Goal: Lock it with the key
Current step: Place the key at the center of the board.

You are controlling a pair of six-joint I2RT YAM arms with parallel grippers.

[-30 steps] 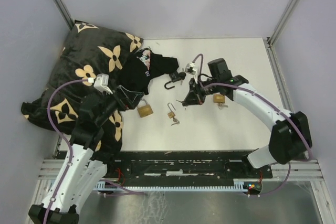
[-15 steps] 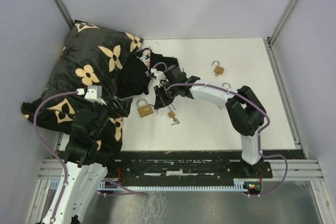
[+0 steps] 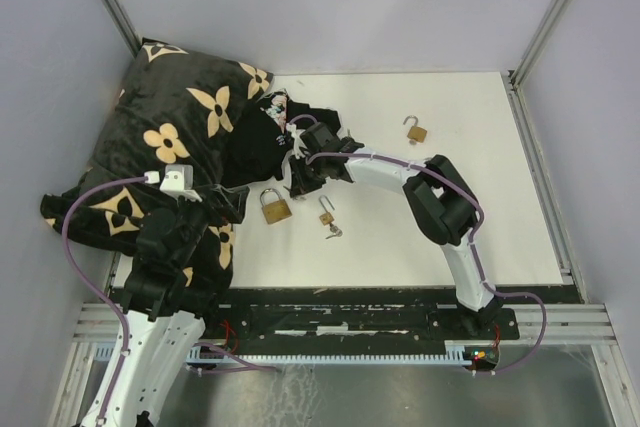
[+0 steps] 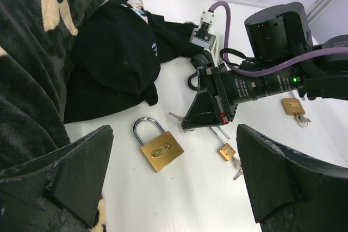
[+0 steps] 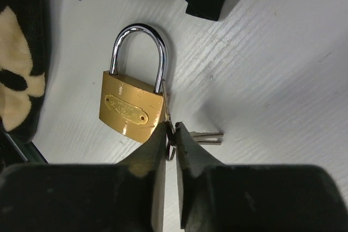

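My left gripper goes to the right in the top view and down over the small brass padlock's body (image 3: pixel 326 218) (image 4: pixel 227 152) next, because its shackle stands open.
A large brass padlock (image 5: pixel 130 110) with its chrome shackle closed lies flat on the white table (image 3: pixel 480 217), next to the black cloth. My right gripper (image 5: pixel 171 126) sits at the padlock's back right corner. Its jaws are nearly together, pinching a thin key (image 5: pixel 166 110) and its ring. The key stands on edge along the padlock's side. A second key (image 5: pixel 207 137) on the same ring lies flat on the table. From above, the right gripper (image 3: pixel 300 179) is just behind the padlock (image 3: pixel 276 207). My left gripper (image 4: pixel 174 188) hovers wide open to the left of the padlock (image 4: pixel 159 148), holding nothing.
A small brass padlock (image 3: pixel 326 215) with keys in it lies right of the big one. Another padlock (image 3: pixel 415 131) with an open shackle lies farther back right. A black cloth (image 3: pixel 275 132) and a flowered black pillow (image 3: pixel 170 117) fill the left side.
My right arm has swung left from the table's middle to the large padlock, and its tips now hold the key. The left arm has drawn back slightly toward the near edge.
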